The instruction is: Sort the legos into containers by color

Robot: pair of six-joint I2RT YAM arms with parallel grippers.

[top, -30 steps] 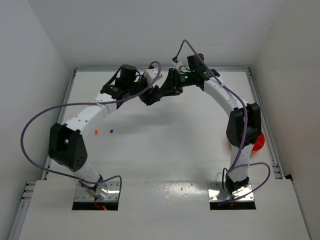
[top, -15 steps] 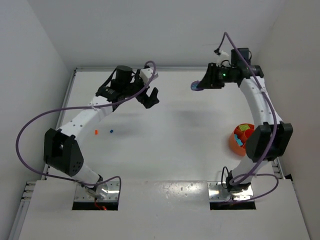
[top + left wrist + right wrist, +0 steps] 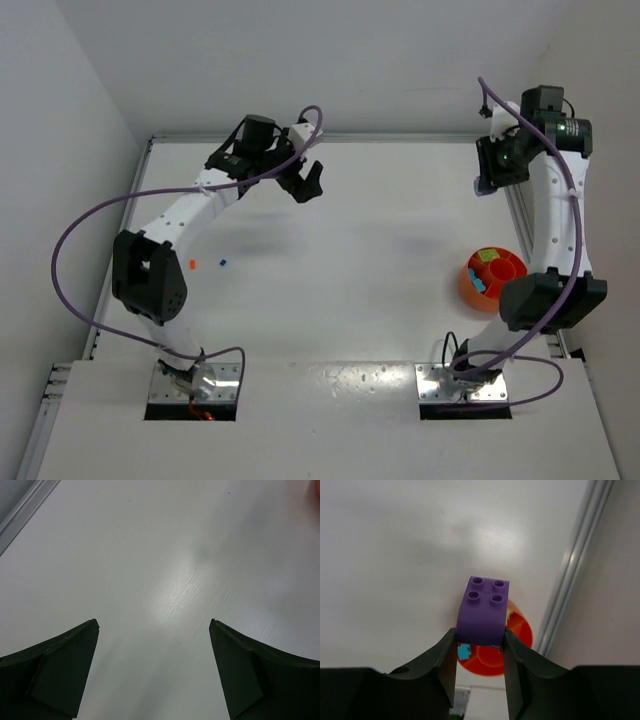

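The bowl's rail-side compartment (image 3: 521,632) lies below toward the robot's base and looks empty, so the robot's right gripper needs to move back and down and release the purple brick (image 3: 485,612) there.
My right gripper (image 3: 480,635) is shut on a purple brick (image 3: 485,612) and holds it high in the air. In the top view this gripper (image 3: 486,180) hangs at the back right, by the table's rail. The round orange bowl (image 3: 468,290) with dividers stands at the right edge, in front of the gripper; it also shows in the right wrist view (image 3: 517,655), below the brick. It holds a teal brick (image 3: 465,651) and a yellow-green one (image 3: 487,256). My left gripper (image 3: 308,182) is open and empty over the back middle, its wrist view (image 3: 153,622) showing bare table. A small orange brick (image 3: 192,264) and a blue brick (image 3: 223,263) lie at the left.
A metal rail (image 3: 522,230) runs along the table's right edge next to the bowl, and another (image 3: 130,220) along the left edge. White walls close in the back and both sides. The left arm's purple cable (image 3: 75,240) loops out to the left.
My right arm has swung from the back middle to the back right with the purple brick in its jaws, uncovering the bowl. My left gripper has shifted slightly toward the back.
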